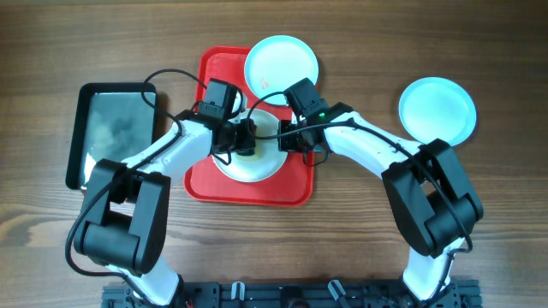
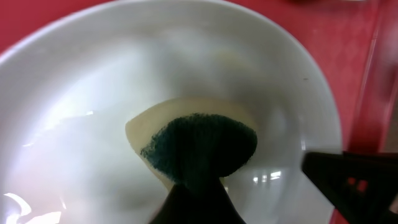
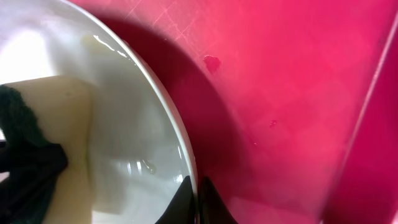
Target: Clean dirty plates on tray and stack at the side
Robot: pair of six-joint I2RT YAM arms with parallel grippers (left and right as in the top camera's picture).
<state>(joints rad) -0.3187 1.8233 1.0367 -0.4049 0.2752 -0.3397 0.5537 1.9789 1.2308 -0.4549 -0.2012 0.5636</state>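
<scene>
The tray is empty, so my left gripper should lift off the plate, move left in the overhead view over the shiny base of the black tray [image 1: 126,139] and release the sponge.
A white plate [image 1: 257,167] lies on the red tray [image 1: 205,184], under both grippers. My left gripper [image 1: 247,137] is shut on a yellow sponge with a dark green scrub face [image 2: 199,146] and presses it onto the inside of the plate [image 2: 93,124]. My right gripper [image 1: 289,141] is shut on the plate's right rim [image 3: 180,143], one finger inside and one outside. A pale turquoise plate [image 1: 281,64] rests on the tray's far right corner. Another turquoise plate [image 1: 437,109] lies on the table to the right.
A smaller black tray with a shiny base [image 1: 111,133] lies left of the red tray. The red tray's floor [image 3: 292,93] shows small drops and scratches beside the plate. Cables run over the tray between the two wrists.
</scene>
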